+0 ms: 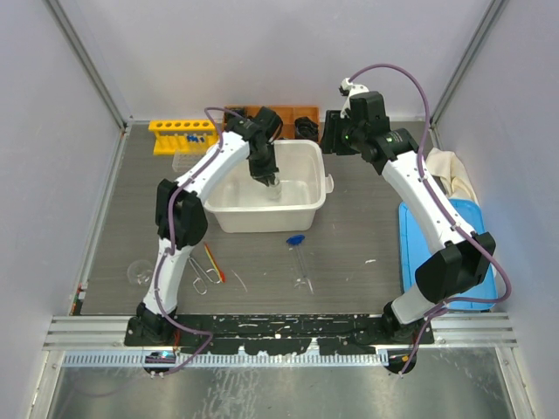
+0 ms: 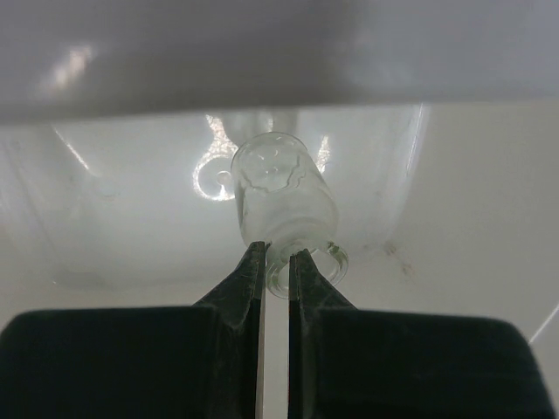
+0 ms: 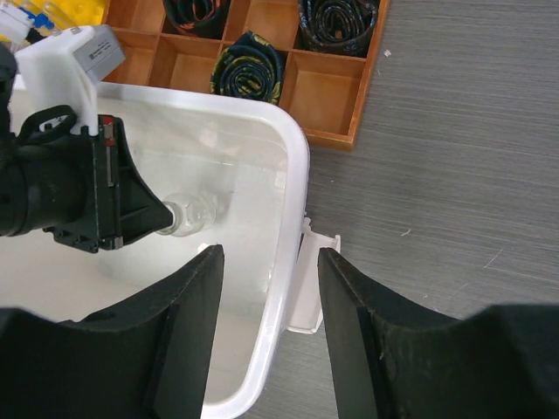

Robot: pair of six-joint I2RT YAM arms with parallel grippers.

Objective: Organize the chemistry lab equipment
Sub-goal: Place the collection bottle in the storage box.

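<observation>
I will move my left gripper toward the right in the top view, lower it and let go of the flask, because the tub's bottom is bare by its side with the handle.
A small clear glass flask point(image 2: 284, 196) hangs inside the white tub point(image 1: 316, 175), and my left gripper point(image 2: 276, 253) is shut on its neck. From above, the left gripper point(image 1: 269, 179) reaches down into the tub with the flask point(image 1: 276, 190) at its tip. My right gripper point(image 3: 269, 262) is open and straddles the tub's right rim point(image 3: 293, 201) from above without touching it. It holds nothing. The yellow rack point(image 1: 182, 135) with blue-capped tubes stands at the back left. The blue-bulb dropper point(image 1: 297, 240), metal tongs point(image 1: 199, 271), red-orange stick point(image 1: 214, 262) and another flask point(image 1: 140, 272) lie on the table in front.
A wooden compartment tray point(image 3: 262, 78) with rolled dark items sits behind the tub. A blue lid point(image 1: 445, 253) and a white cloth point(image 1: 450, 170) lie along the right side. The tub's handle point(image 3: 310, 279) juts out under my right gripper.
</observation>
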